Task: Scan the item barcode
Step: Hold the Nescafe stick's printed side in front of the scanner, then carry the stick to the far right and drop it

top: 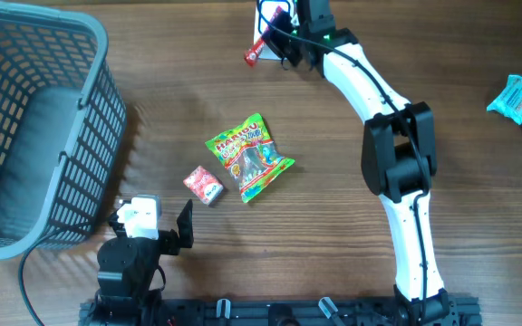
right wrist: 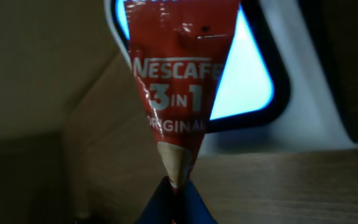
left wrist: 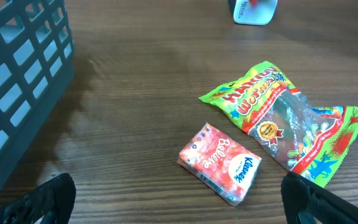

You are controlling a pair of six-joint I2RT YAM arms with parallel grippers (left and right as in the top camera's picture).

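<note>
My right gripper swings away from the scanner next and releases the sachet by the blue packet. The packet lies to the gripper's right in the overhead view, hence this move.
My right gripper is shut on the bottom tip of a red Nescafe 3 in 1 sachet. It holds the sachet upright in front of the scanner's glowing window. From overhead, this gripper is at the table's far edge with the red sachet at its left. My left gripper rests near the front edge, open and holding nothing. In the left wrist view its black fingers stand wide apart at the bottom corners.
A Haribo worms bag and a pink Kleenex tissue pack lie mid-table. A grey basket fills the left side. A blue packet lies far right. A white object stands beyond the bag.
</note>
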